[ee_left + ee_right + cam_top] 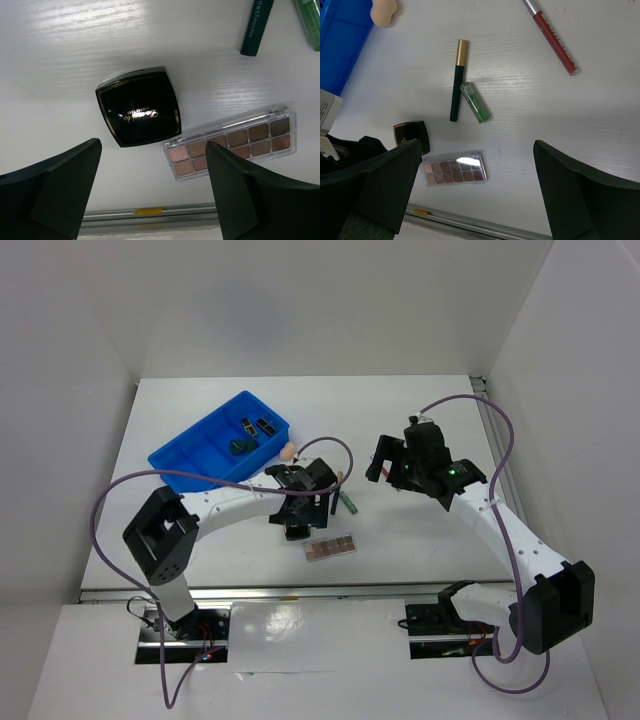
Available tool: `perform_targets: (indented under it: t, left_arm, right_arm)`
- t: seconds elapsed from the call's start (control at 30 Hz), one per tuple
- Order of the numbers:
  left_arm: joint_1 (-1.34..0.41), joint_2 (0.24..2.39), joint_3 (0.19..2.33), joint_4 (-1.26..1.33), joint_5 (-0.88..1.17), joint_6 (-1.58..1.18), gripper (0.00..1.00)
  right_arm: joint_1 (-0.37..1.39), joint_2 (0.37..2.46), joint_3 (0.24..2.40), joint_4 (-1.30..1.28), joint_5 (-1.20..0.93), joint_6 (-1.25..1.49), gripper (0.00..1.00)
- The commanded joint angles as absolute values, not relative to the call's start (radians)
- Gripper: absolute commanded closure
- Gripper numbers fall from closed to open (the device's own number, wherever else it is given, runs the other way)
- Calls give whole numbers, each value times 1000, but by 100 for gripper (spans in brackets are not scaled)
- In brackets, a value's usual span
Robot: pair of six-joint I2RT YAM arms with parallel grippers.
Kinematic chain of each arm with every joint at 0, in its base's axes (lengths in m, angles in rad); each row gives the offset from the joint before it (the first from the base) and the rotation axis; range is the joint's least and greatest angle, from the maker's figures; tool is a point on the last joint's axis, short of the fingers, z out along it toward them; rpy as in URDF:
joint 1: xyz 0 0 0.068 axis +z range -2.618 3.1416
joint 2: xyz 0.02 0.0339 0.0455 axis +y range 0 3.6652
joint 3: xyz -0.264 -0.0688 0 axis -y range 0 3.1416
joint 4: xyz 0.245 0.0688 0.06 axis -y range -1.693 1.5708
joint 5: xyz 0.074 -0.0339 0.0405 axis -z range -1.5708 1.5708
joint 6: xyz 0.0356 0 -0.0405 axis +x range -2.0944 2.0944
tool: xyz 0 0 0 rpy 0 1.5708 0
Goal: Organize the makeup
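Next, my left gripper lowers with its fingers on either side of the black square compact and closes, since the compact lies below the open fingers.
My left gripper [300, 523] is open and empty, hovering over a black square compact [138, 106] with the brown-pink eyeshadow palette [232, 142] just right of it; the palette also shows in the top view [331, 548]. My right gripper [388, 472] is open and empty, held high above the table. Its wrist view shows a dark pencil with a gold cap [457, 80], a short green tube with a clear cap [475, 102], a red pencil [552, 37], the beige sponge [384, 11], the compact [412, 134] and the palette [454, 170]. Two lipstick tubes [256, 425] and a dark round compact [240, 446] lie in the tray.
The blue divided tray [190, 450] stands at the back left, with the sponge [289, 451] just off its right end. The table's front edge rail [150, 212] runs close below the palette. White walls enclose the table on three sides.
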State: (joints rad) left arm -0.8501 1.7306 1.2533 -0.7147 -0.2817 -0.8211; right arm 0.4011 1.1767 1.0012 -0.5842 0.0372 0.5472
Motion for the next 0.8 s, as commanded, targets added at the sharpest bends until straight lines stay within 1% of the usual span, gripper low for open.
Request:
perform_targets:
  t: [0.0,0.3,0.43,0.57,0.63,0.67,0.73,0.77]
  left_arm:
    - [-867,1750,1266,-764,-357,-940,0]
    - [-856,1810,1210,-719,-339,-1012,0]
    - [-821,1810,1189,-675,-321,-1012,0]
    - [-810,1861,1199,-653,-301,-1003,0]
    - [-810,1879,1209,-643,-301,-1003,6]
    - [-810,1891,1209,-643,-292,-1003,11]
    - [-801,1891,1209,-643,-291,-1003,18]
    - [-801,1891,1209,-643,-291,-1003,23]
  right_arm:
    - [397,1148,1028,-561,34,541,0]
    - [397,1120,1019,-590,52,541,0]
    - [397,1111,1019,-591,52,541,0]
    - [397,1111,1019,-591,52,551,0]
    - [397,1111,1019,-591,52,551,0]
    - [397,1111,1019,-591,52,551,0]
    - [397,1111,1009,-591,52,551,0]
    - [397,1111,1009,-591,52,551,0]
